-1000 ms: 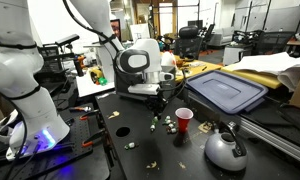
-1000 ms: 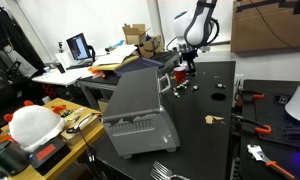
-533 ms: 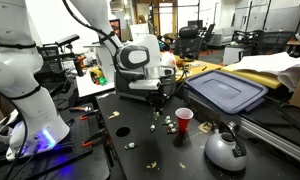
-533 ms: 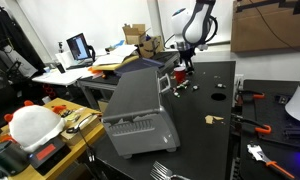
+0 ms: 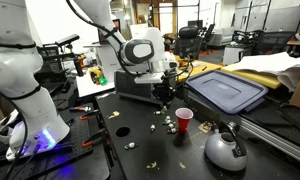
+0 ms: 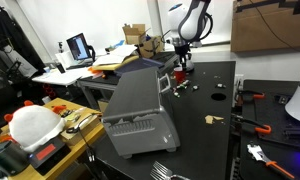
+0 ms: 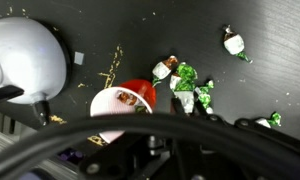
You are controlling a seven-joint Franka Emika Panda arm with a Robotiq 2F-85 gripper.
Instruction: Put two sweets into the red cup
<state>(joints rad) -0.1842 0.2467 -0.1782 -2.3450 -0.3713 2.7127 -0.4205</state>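
The red cup stands to the gripper's left in the wrist view, so the robot should next move its gripper sideways over the red cup's opening [image 5: 184, 112] [image 7: 120, 104] and let go of the sweet.
The red cup [image 5: 184, 121] stands upright on the dark table. In the wrist view the red cup [image 7: 124, 101] shows its white inside, with a small brownish piece lying in it. Several sweets [image 5: 168, 124] lie left of the cup. From the wrist these sweets [image 7: 183, 76] look pale with green wrapper ends. My gripper [image 5: 162, 96] hangs above the table, left of the cup and higher than its rim. It also shows in an exterior view as the gripper [image 6: 182, 68]. In the wrist view the gripper [image 7: 187, 104] is shut on a pale sweet [image 7: 186, 99].
A rounded grey kettle [image 5: 225, 150] sits near the cup, the same kettle [image 7: 25, 55] filling the wrist view's left. More loose sweets [image 5: 121, 130] lie further left. A blue tray lid [image 5: 228, 92] lies behind. A grey box [image 6: 138, 105] stands at the table edge.
The gripper has risen from the table and shifted slightly toward the cup, staying shut. The cup, kettle and loose sweets have not moved.
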